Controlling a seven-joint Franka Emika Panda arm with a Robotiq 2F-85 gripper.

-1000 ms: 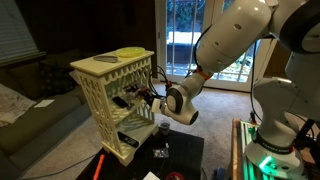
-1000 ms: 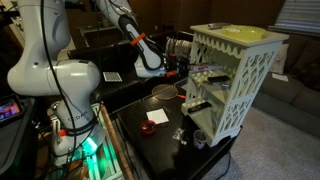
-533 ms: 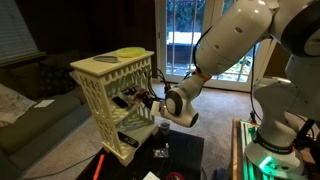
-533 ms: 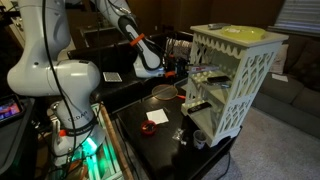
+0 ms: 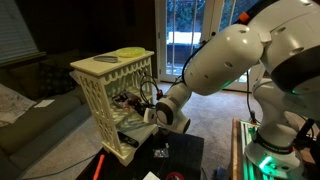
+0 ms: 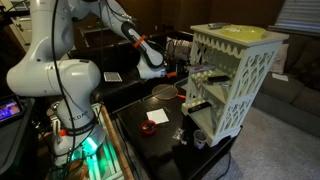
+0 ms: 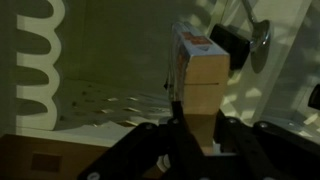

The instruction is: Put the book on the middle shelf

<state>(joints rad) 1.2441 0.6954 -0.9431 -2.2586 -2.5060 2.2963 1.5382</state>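
Observation:
The board's front edge still shows in the wrist view. I should next carry the book deeper into the rack with my gripper, over the pale board, to release it.
The cream-white rack with lattice sides stands on the dark table and shows in both exterior views. My gripper reaches into its open front at the level of the middle shelf. It also shows in an exterior view. In the wrist view the gripper is shut on the book. The book stands on edge between the jaws, with a tan side and a reddish top, over a pale board. I cannot tell whether it touches the board.
A yellow-green flat round thing and a silver-grey bar lie on the rack's top board. A small cup, a red-and-white item and a bowl sit on the black table. The robot base stands beside it.
My wrist has moved closer to the rack and a little lower, carrying the book further into the opening. The upper arm has moved in the exterior view.

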